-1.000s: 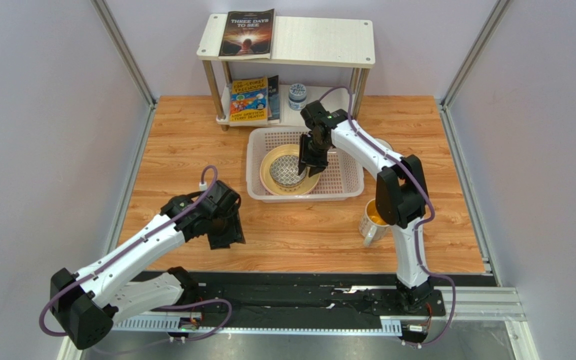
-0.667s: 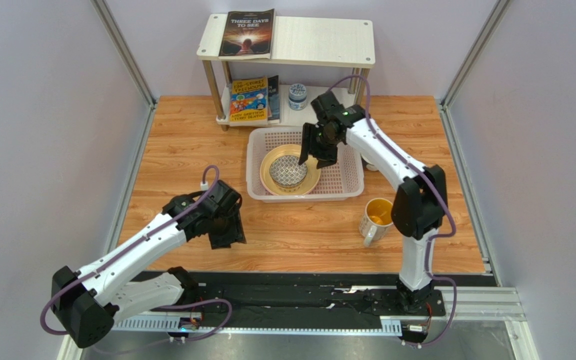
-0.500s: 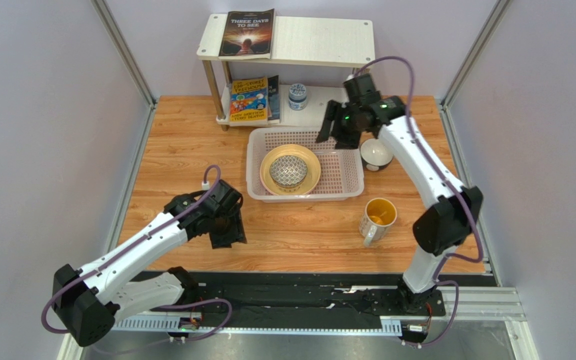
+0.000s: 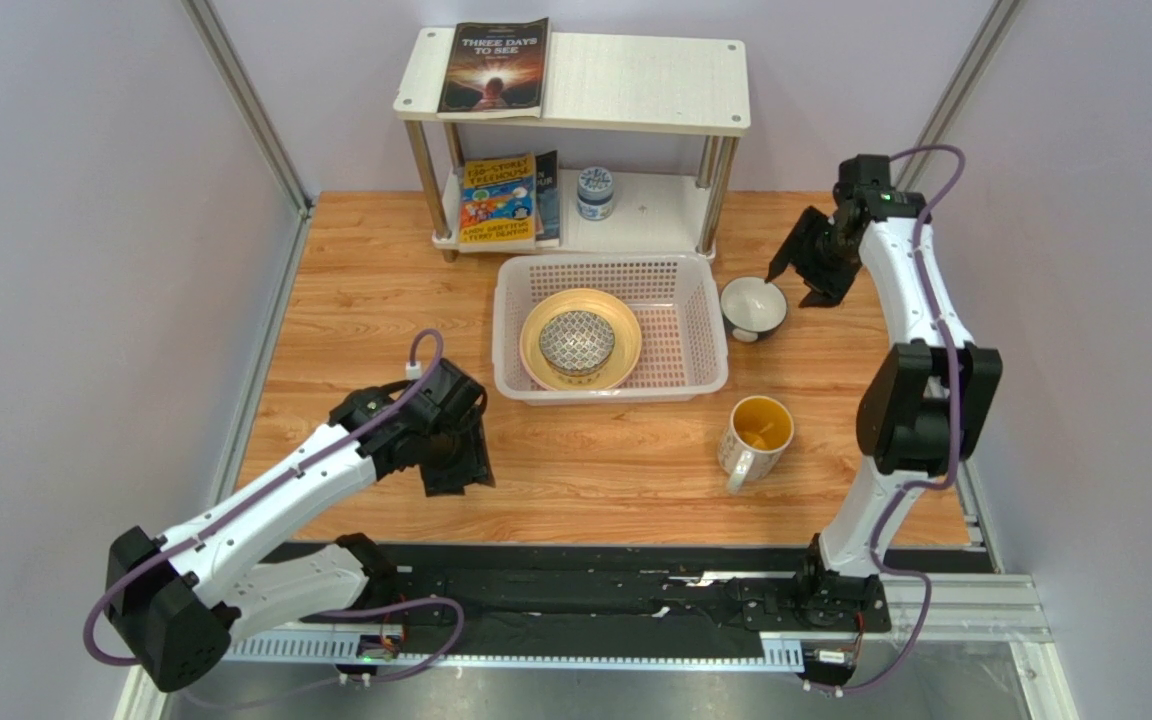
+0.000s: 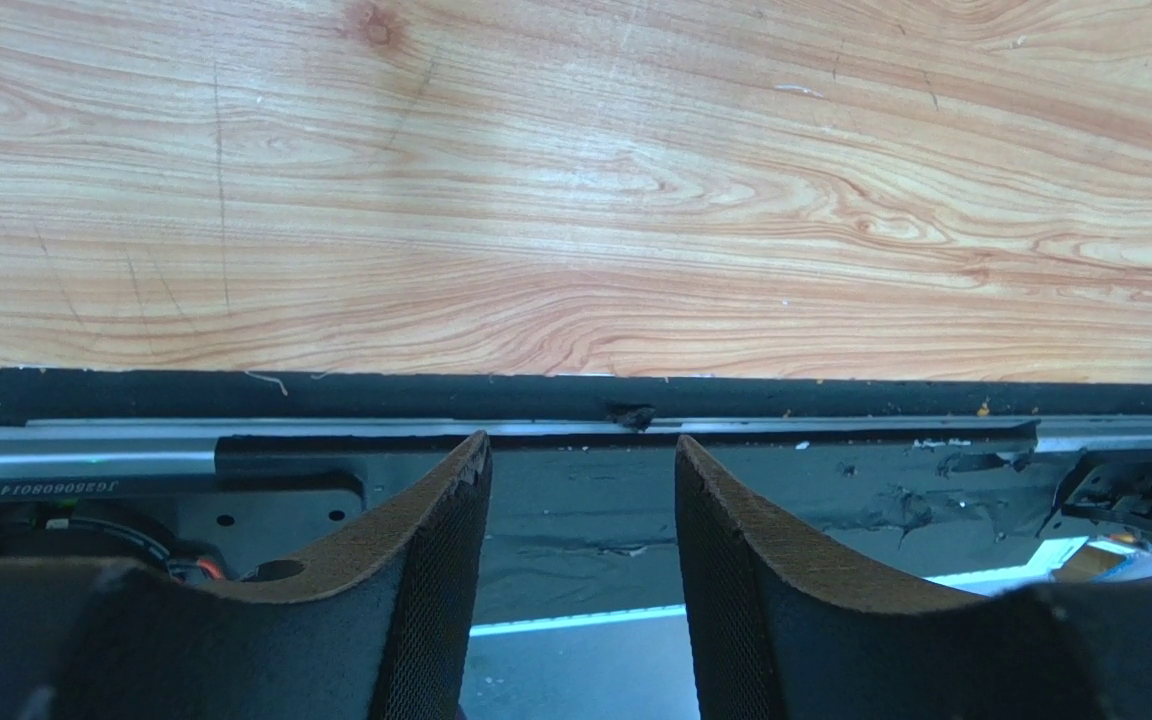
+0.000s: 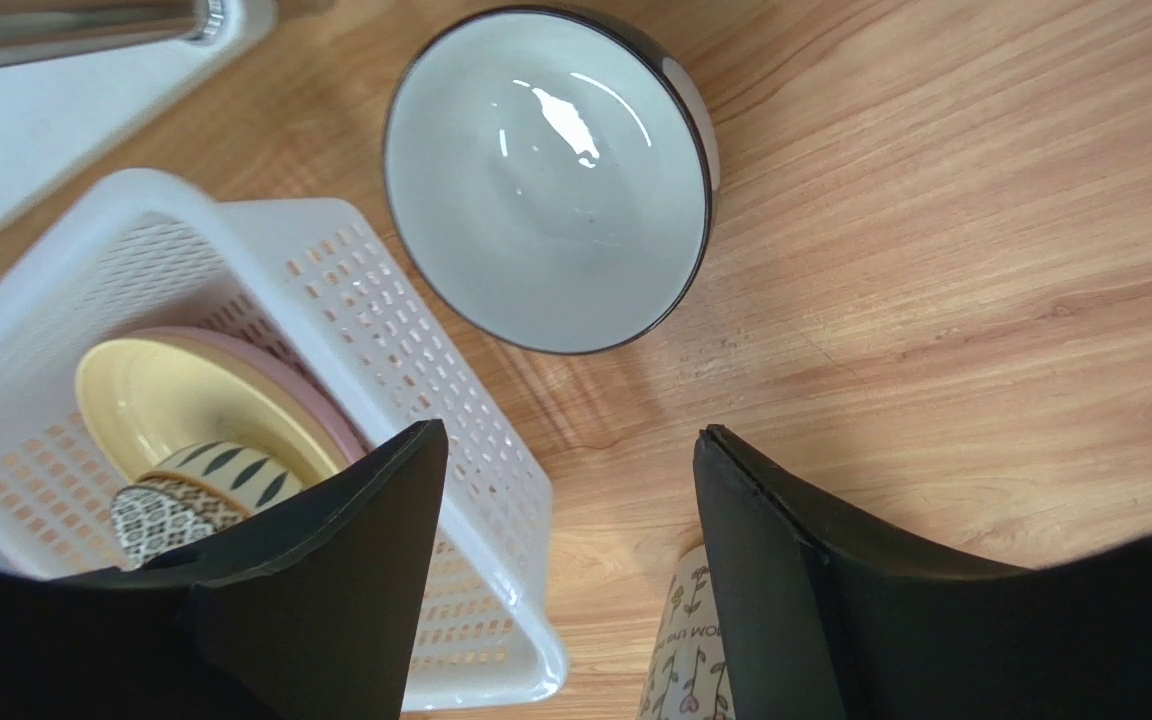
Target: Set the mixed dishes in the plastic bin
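I will next lower my right gripper to the white bowl's rim away from the bin beside it, open fingers on both sides of that rim, where bare wood leaves room.
The plastic bin (image 4: 687,333) (image 6: 432,390) sits mid-table and holds a pale yellow plate (image 4: 620,342) (image 6: 162,398) stacked on a pink plate (image 6: 330,425), with a grey patterned bowl (image 4: 578,342) (image 6: 177,495) on top. A white bowl with a dark rim (image 4: 754,308) (image 6: 545,173) stands on the wood just right of the bin. A yellow-lined mug (image 4: 755,432) (image 6: 684,660) stands in front of it. My right gripper (image 4: 815,267) (image 6: 567,450) hovers open and empty to the right of the white bowl. My left gripper (image 4: 452,468) (image 5: 582,450) is open and empty near the table's front edge.
A white two-tier shelf (image 4: 582,83) stands behind the bin, with books (image 4: 500,63) and a small blue-and-white jar (image 4: 594,191). A black rail (image 5: 567,393) runs along the table's near edge below my left gripper. Metal frame posts (image 4: 244,105) bound the sides.
My right gripper opened, let go of the grey patterned bowl on the plates in the bin, rose and swung right past the bin to beside the white bowl. The left arm stayed still.
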Motion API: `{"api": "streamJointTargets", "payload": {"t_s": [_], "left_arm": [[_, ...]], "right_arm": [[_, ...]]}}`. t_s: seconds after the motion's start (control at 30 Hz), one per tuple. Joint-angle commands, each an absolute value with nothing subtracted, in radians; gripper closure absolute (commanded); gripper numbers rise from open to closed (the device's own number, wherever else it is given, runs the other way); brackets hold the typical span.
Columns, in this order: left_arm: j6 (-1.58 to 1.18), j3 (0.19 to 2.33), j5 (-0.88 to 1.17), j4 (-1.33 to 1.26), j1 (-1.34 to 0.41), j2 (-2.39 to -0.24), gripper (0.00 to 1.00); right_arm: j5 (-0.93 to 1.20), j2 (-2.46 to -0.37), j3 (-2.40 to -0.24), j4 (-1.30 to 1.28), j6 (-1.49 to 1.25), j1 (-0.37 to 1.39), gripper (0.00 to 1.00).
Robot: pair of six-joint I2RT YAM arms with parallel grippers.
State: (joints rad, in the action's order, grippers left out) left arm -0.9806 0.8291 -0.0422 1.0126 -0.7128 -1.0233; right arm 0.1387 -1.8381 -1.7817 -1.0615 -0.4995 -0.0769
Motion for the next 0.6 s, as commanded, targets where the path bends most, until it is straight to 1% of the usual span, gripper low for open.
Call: {"api": "streamJointTargets", "payload": {"t_s": [0.0, 0.1, 0.3, 0.57], "left_arm": [[-0.968, 0.825, -0.049, 1.031, -0.71, -0.993, 0.46], [-0.969, 0.818, -0.049, 1.034, -0.709, -0.982, 0.46], [-0.971, 0.816, -0.048, 1.035, -0.71, -0.982, 0.46], [-0.965, 0.825, -0.037, 1.026, -0.71, -1.008, 0.46]], "right_arm": [[0.129, -1.9, -1.799, -1.057, -0.482, -0.074, 0.34], [0.078, -1.977, -1.825, -1.066, -0.489, -0.08, 0.34], [0.028, -2.002, -1.809, -1.054, -0.492, -0.094, 0.34], [0.029, -2.063, -1.772, -1.042, -0.479, -0.11, 0.34]]}}
